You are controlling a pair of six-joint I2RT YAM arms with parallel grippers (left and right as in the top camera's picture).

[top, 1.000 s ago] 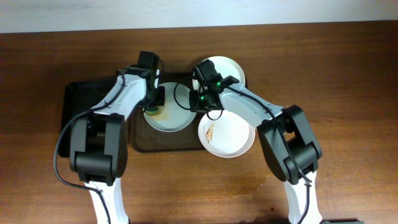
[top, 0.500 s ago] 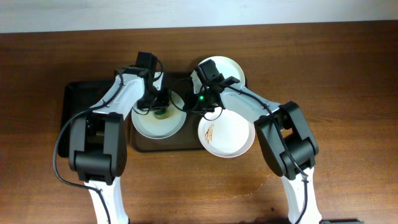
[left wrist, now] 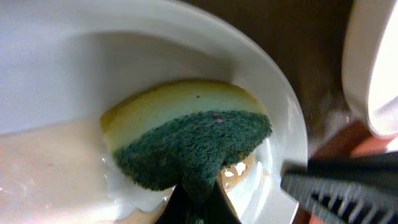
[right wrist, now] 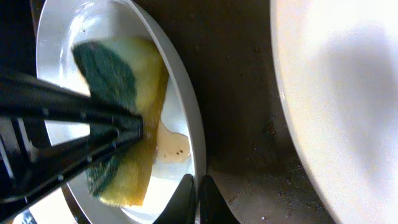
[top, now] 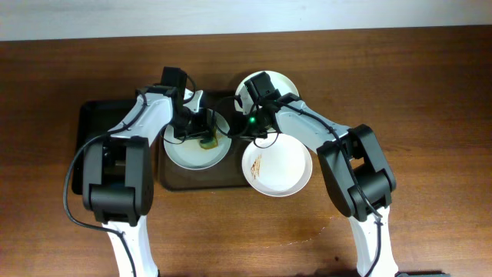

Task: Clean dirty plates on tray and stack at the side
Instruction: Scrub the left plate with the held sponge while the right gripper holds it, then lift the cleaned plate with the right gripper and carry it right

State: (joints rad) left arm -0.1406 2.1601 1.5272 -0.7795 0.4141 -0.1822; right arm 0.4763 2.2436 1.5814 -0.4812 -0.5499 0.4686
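My right gripper raises the plate next and tilts it steeply over the brown tray, because brownish liquid pools on the plate.
A white plate (top: 188,154) lies on the brown tray (top: 201,178). My left gripper (top: 201,132) is shut on a green and yellow sponge (top: 209,142) and presses it on the plate's right side. In the left wrist view the sponge (left wrist: 186,137) lies on the wet plate (left wrist: 283,118) in front of the gripper (left wrist: 198,210). My right gripper (top: 233,131) is shut on this plate's right rim; its wrist view shows the gripper (right wrist: 199,198) pinching the rim (right wrist: 186,106) beside the sponge (right wrist: 134,130). A second plate (top: 278,165) with an orange smear lies at the tray's right end. A third plate (top: 286,83) lies behind.
A smaller black tray (top: 96,127) lies left of the brown tray, under my left arm. My two arms meet over the brown tray's back half. The second plate's edge (right wrist: 336,93) lies close to the right of my right gripper. Brown wooden table (top: 430,115) all round.
My left gripper has dragged the sponge rightward across the plate, toward the right gripper. The held plate has shifted slightly left and forward. The smeared plate has shifted a little.
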